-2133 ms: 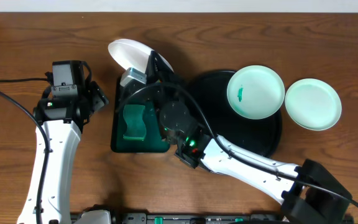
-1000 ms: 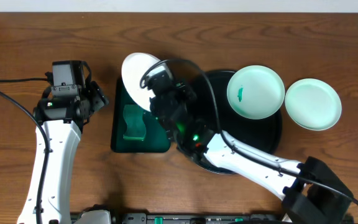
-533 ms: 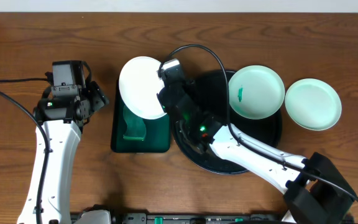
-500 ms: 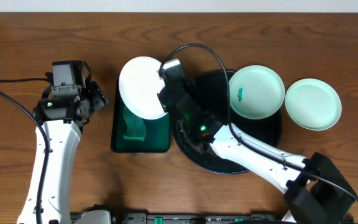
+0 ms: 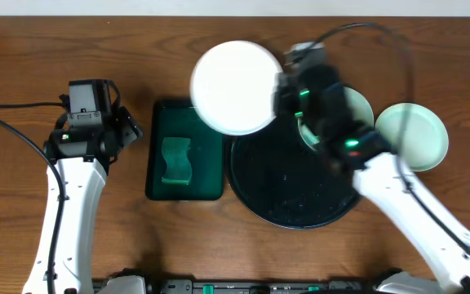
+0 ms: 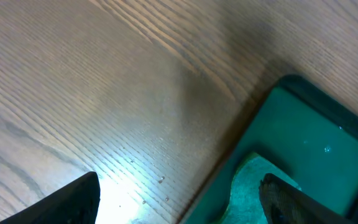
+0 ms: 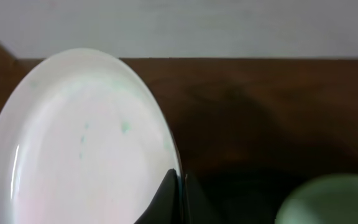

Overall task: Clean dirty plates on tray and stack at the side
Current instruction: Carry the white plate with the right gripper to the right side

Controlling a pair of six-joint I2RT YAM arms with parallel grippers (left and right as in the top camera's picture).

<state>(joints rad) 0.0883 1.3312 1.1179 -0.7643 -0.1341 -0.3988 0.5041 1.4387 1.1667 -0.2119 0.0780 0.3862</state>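
Note:
The table's mint plate [image 5: 423, 137] lies below my right gripper, to its right in the overhead view, so next I lower it past the tray, releasing its plate there.
My right gripper [image 5: 281, 91] [image 7: 180, 196] is shut on the rim of a white plate [image 5: 235, 87] [image 7: 79, 143], holding it in the air above the far left edge of the black tray [image 5: 288, 200]. Faint green specks [image 7: 124, 127] show on the held plate. A pale-mint plate [image 5: 365, 107] [image 7: 331, 200] lies on the tray's far right, mostly hidden by my arm. Another mint plate [image 5: 414, 137] rests on the table right of the tray. My left gripper [image 5: 126, 126] [image 6: 179, 205] hangs open and empty left of the green tray.
A small rectangular dark green tray [image 5: 206, 184] [image 6: 316, 130] with a green sponge [image 5: 175, 160] [image 6: 253, 186] sits between the arms. Cables run along the left edge and arc above the right arm.
The right arm has swung right and up with the plate, from over the green tray to above the black tray's far edge. The left arm has not moved.

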